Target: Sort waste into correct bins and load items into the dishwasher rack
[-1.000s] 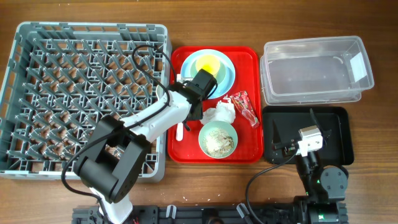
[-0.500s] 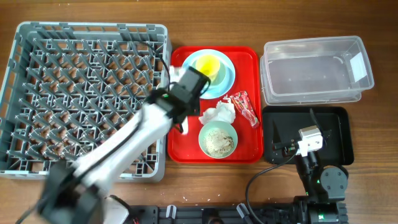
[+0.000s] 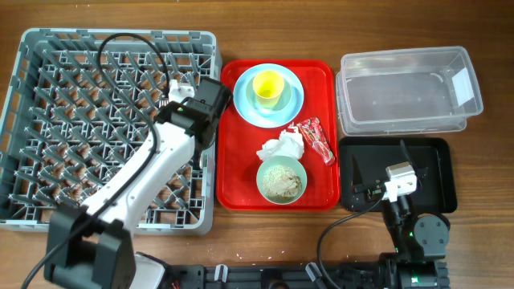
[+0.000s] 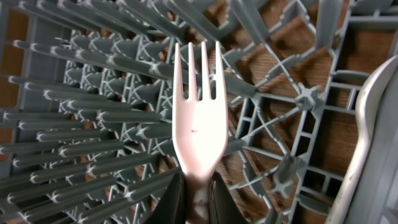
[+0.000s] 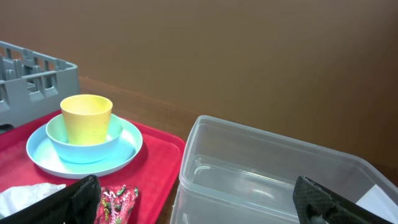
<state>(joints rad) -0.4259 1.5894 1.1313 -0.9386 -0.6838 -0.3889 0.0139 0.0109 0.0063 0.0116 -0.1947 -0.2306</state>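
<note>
The right gripper swings over the red tray and tilts downward next, to the rack-side rim (image 3: 259,181) of the mint-green bowl.
My left gripper (image 3: 183,95) hangs over the right side of the grey dishwasher rack (image 3: 80,120). It is shut on the handle of the white fork (image 4: 198,118), whose tines point out over the pegs (image 4: 93,149). A pale curved piece (image 4: 368,143) at the right edge may be the spoon. The yellow cup (image 3: 269,85) stands in a bowl on the light blue plate (image 3: 293,100). A second, mint-green bowl (image 3: 282,180) holds rice crumbs. The napkin (image 3: 281,148) and the red wrapper (image 3: 316,139) lie between them. My right gripper (image 5: 199,205) is open and empty above the black tray (image 3: 438,172).
The plate, bowls, napkin and wrapper sit on a flat red serving tray (image 3: 237,185) between the rack and the clear tub. The clear tub (image 3: 409,88) stands behind the black tray and takes up the lower right of the right wrist view (image 5: 280,168). A cable loops over the rack (image 3: 128,44).
My left gripper has swung left from the red tray's left edge to over the rack, carrying the fork. The white fork no longer lies on the tray. The right arm is still.
</note>
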